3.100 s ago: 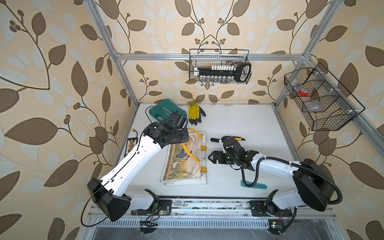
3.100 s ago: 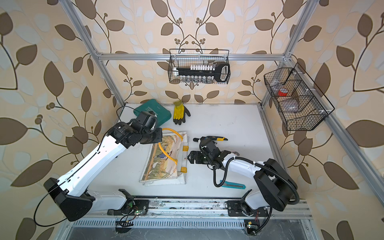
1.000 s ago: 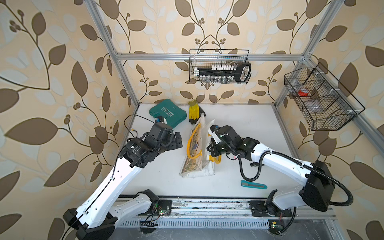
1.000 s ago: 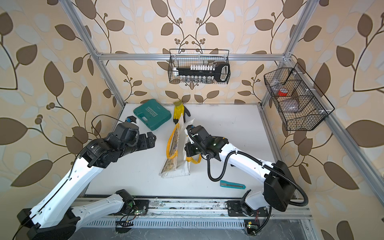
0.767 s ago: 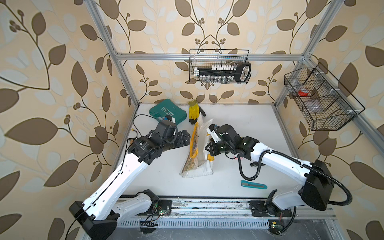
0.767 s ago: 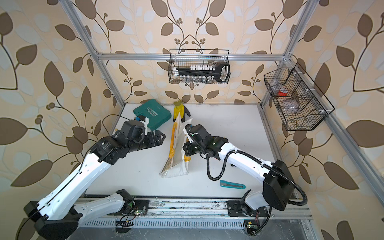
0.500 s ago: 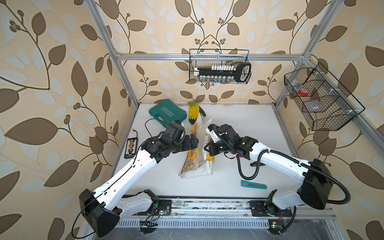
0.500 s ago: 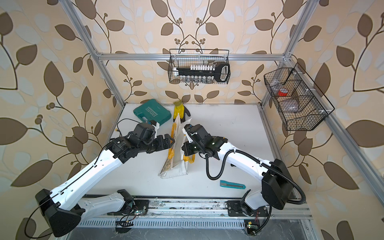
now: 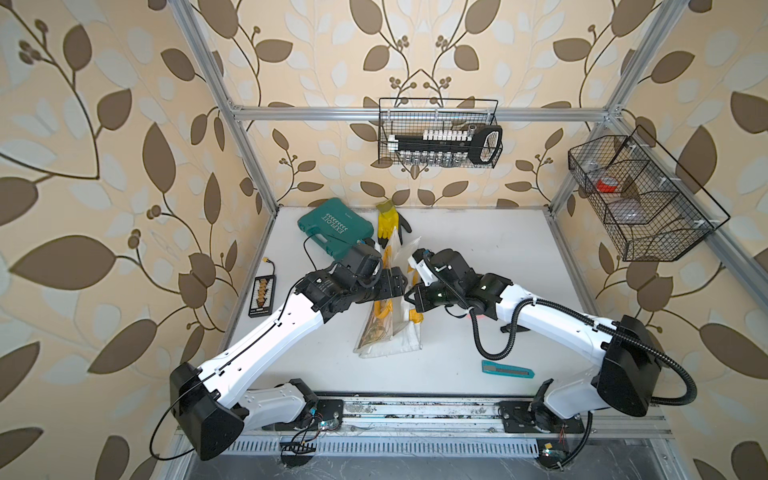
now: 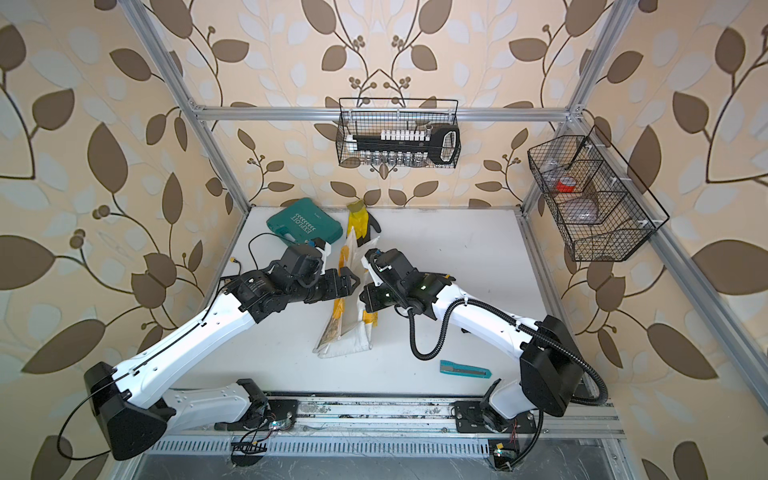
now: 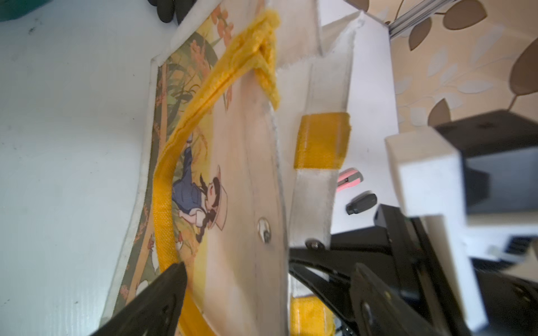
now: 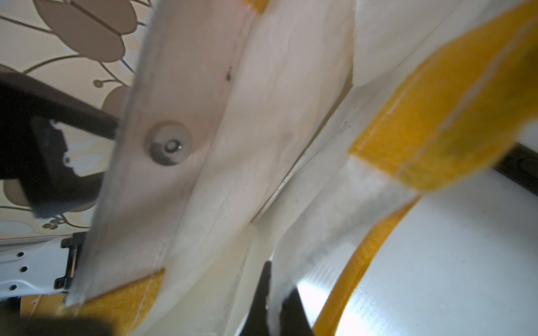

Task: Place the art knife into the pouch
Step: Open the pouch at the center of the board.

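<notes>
My right gripper next pulls the pouch's plain white rim (image 12: 281,280) between its fingers from the printed side toward the pink object. This widens the narrow opening, and the gripper then releases the rim.
The pouch (image 9: 390,332), a white tote with a painted print and yellow handles, stands on edge mid-table, seen in both top views (image 10: 345,332). My right gripper (image 9: 411,297) is shut on the rim of its plain white wall (image 12: 320,203), fingers pinched on the fabric (image 12: 275,302). From the other side my left gripper (image 9: 401,286) stands open, its jaws straddling the printed wall (image 11: 244,180). One finger (image 11: 163,291) lies by the yellow handle (image 11: 166,186). The teal art knife (image 9: 507,369) lies flat near the front right edge (image 10: 464,369), apart from both grippers.
A green tool case (image 9: 334,225) and a yellow-black glove (image 9: 388,220) lie at the back. A black battery board (image 9: 262,291) sits at the left edge. Wire baskets hang on the back wall (image 9: 440,139) and right wall (image 9: 640,199). A small pink object (image 11: 349,179) lies beyond the pouch.
The pouch, flat three seconds ago, now stands lifted by the right gripper. My left arm has swung right to the pouch, and its open jaws now straddle the printed wall, much wider.
</notes>
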Controlling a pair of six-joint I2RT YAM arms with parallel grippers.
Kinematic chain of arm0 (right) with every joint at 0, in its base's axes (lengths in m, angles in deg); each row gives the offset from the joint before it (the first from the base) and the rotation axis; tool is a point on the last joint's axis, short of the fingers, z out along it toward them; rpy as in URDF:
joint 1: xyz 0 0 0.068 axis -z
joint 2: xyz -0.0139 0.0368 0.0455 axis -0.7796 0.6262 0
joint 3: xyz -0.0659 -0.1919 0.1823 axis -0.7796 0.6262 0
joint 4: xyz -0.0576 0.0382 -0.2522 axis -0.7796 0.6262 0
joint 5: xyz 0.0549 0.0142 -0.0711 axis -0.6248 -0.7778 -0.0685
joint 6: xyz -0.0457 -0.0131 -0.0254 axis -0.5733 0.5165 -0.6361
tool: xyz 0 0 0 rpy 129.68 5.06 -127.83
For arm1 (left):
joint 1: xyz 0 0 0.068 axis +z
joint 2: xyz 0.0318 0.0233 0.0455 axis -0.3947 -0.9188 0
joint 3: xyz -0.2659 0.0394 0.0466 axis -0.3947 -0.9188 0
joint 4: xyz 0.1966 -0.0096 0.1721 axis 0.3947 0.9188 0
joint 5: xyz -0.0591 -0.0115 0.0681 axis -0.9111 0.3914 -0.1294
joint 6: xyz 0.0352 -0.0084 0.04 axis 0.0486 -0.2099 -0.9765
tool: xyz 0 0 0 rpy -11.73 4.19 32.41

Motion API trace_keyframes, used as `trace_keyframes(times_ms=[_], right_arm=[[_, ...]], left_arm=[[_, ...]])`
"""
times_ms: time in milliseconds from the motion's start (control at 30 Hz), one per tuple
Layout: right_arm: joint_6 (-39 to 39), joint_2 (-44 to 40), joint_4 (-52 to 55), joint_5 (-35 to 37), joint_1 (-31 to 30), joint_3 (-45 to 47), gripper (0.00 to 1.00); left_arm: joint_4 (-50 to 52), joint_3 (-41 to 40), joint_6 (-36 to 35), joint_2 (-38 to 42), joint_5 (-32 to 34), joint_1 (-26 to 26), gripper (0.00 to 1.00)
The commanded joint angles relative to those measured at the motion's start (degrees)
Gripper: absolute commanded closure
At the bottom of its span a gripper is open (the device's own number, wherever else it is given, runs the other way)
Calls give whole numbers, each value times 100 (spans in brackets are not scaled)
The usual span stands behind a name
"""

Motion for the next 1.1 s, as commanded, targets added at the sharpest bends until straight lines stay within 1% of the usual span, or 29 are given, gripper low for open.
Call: trace_keyframes(times_ms=[0,33,100,133,167,200,233,267,300,400,500,700,800,833,867,900,967,1000,1067], right_arm=[[79,-67,-168,-129,-51,-279,100],[76,-101,-137,-123,-55,-289,100],[67,-193,-88,-86,-68,-280,100],[60,-236,-73,-77,-61,-265,100],[50,-287,-56,-57,-61,-256,100],[45,-328,-45,-42,-63,-242,100],[34,-364,-27,-25,-63,-242,100],[14,-407,3,-13,-62,-256,100],[-1,-429,53,14,-63,-264,100],[-56,-480,417,297,-45,-331,100],[23,-450,868,658,144,-337,100],[99,-462,1294,894,907,187,100],[-28,-680,1356,778,1420,586,100],[-58,-763,1347,671,1609,700,100],[-109,-860,1360,552,1858,818,100],[-184,-946,1399,481,2062,916,100],[-361,-1036,1618,630,2322,942,100],[-459,-1058,1752,717,2439,919,100],[-568,-1053,1911,725,2627,872,100]], left_arm=[[199,180,-310,-336,432,-25,13],[216,219,-348,-414,501,-30,14],[228,290,-437,-507,607,-23,21],[258,338,-503,-547,666,-21,28],[292,386,-567,-592,721,-25,36],[329,427,-629,-639,774,-25,46],[395,479,-703,-683,835,-26,60],[528,562,-758,-723,917,-23,82],[733,673,-771,-749,1059,-25,100],[1196,832,-872,-547,1564,-20,100],[1501,1015,-1075,-228,1971,-24,100],[2392,1798,-1462,-20,2475,-13,100],[2771,2120,-1631,19,2743,29,100],[2876,2175,-1681,55,2749,117,100],[2947,2203,-1752,130,2647,337,100],[2961,2178,-1860,230,2458,636,100],[2980,2090,-2060,403,2193,1272,100],[3032,2071,-2152,441,2184,1539,100],[3176,2085,-2249,443,2286,1801,100]])
